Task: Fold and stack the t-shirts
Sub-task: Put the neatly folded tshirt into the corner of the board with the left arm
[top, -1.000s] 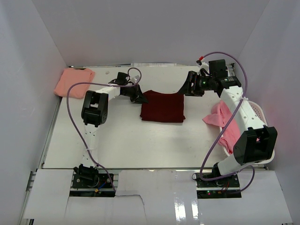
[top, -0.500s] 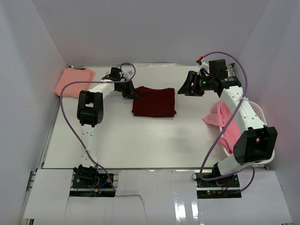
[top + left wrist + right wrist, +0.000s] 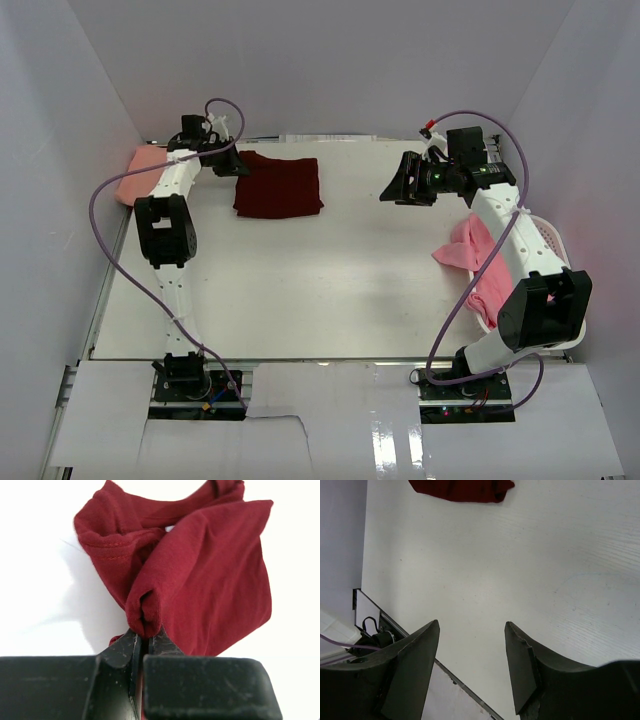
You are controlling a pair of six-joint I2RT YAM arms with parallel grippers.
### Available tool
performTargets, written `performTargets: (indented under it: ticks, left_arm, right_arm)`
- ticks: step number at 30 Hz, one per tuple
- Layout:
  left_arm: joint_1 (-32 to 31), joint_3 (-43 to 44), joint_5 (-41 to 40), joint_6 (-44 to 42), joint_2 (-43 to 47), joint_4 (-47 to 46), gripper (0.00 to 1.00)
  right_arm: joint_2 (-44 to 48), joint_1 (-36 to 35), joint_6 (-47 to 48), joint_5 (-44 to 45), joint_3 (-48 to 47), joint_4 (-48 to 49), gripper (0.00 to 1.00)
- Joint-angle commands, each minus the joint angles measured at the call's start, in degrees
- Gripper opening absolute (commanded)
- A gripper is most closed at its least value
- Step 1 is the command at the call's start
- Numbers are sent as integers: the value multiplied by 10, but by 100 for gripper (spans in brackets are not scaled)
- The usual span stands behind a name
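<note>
The maroon t-shirt in my left gripper should next go across onto the folded salmon t-shirt [image 3: 150, 177], to the gripper's left in the top view, and be released there.
A folded dark maroon t-shirt [image 3: 280, 186] lies on the white table at the back left. My left gripper [image 3: 237, 166] is shut on its left edge; in the left wrist view the gripper [image 3: 144, 636] pinches a bunched fold of the maroon t-shirt [image 3: 210, 575]. A folded salmon t-shirt [image 3: 150, 177] lies in the back left corner, just left of the gripper. My right gripper [image 3: 392, 192] is open and empty above the table at the back right [image 3: 471, 625]. Brighter pink t-shirts [image 3: 480, 260] hang out of the white mesh basket [image 3: 551, 238] at the right.
White walls enclose the table on the left, back and right. The right arm reaches over the basket. The maroon shirt also shows at the top of the right wrist view [image 3: 462, 490]. The table's near edge [image 3: 455, 680] shows there too.
My left gripper has dragged the maroon t-shirt from the middle of the table to the back left, close to the salmon shirt. The right arm has hardly moved.
</note>
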State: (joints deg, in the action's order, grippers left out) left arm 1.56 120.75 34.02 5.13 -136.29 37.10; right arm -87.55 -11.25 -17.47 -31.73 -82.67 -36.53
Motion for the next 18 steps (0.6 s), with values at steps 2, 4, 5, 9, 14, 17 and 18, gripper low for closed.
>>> performTargets:
  ticks: [2, 4, 5, 9, 14, 17, 18]
  left_arm:
    - [17, 39, -3, -74, 24, 14, 0]
    - [20, 54, -18, -92, 25, 16, 0]
    - [20, 55, -32, -102, 27, 16, 0]
    - [23, 55, -74, -158, 37, 25, 0]
    - [35, 59, -105, -183, 44, 26, 0]
    - [48, 55, -117, -187, 48, 27, 0]
    - [55, 50, -119, -187, 54, 25, 0]
  right_arm:
    - [21, 3, 13, -18, -5, -16, 61]
    - [23, 3, 13, -22, -2, -20, 62]
    - [23, 3, 13, -24, -2, -21, 62]
    - [20, 3, 12, -33, -2, -28, 62]
    - [12, 2, 12, -42, 0, -35, 62]
    - [9, 2, 13, -41, 9, -35, 62]
    - [8, 2, 13, -40, 15, -35, 62]
